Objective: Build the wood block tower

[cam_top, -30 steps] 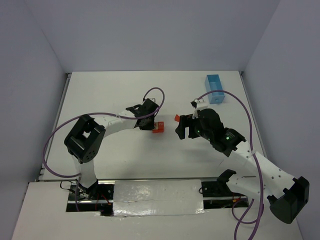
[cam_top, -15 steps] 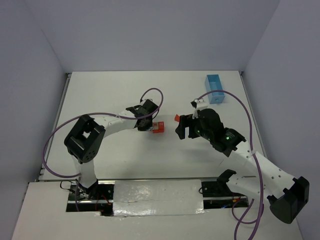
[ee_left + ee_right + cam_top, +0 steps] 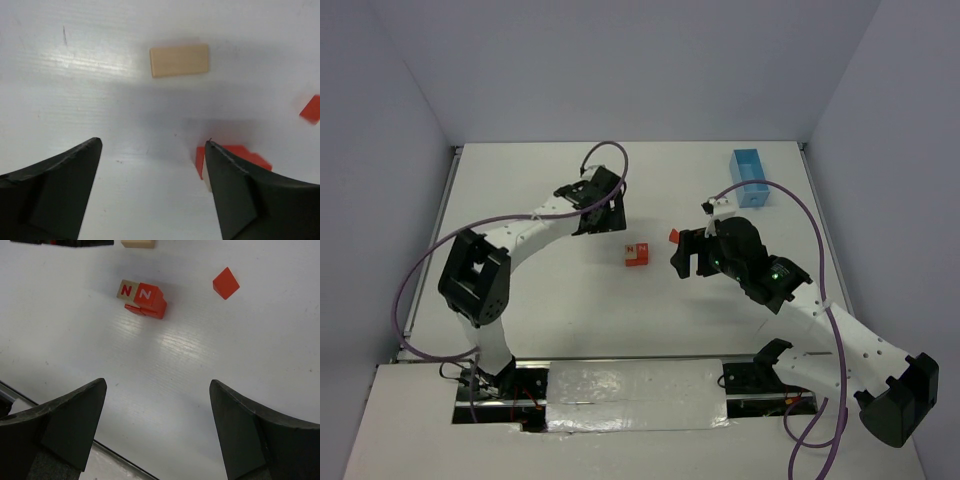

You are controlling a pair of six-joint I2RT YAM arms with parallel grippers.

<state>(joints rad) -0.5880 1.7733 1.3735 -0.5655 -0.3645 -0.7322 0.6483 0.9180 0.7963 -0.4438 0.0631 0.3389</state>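
The tan block is below my left gripper and outward of it, so the gripper will move outward and down next, with its open fingers around the block's short ends.
The wood block tower is a small cluster (image 3: 637, 253) in the middle of the table: a tan cube (image 3: 126, 289) and a red cube (image 3: 146, 293), both marked N, on top of red blocks (image 3: 150, 308). A flat tan block (image 3: 179, 60) lies apart from it, and a red roof-shaped block (image 3: 226, 283) lies to its right. My left gripper (image 3: 600, 215) hangs open up and left of the cluster, holding nothing; the cluster (image 3: 235, 154) shows behind its right finger. Right of the cluster, my right gripper (image 3: 680, 255) is open and empty.
A light-blue rectangular tray (image 3: 750, 177) stands at the back right. Purple cables loop over both arms. The table's near edge (image 3: 60, 407) shows low in the right wrist view.
The left gripper has opened, let go at the block cluster and drawn back up and to the left. The right arm has not moved.
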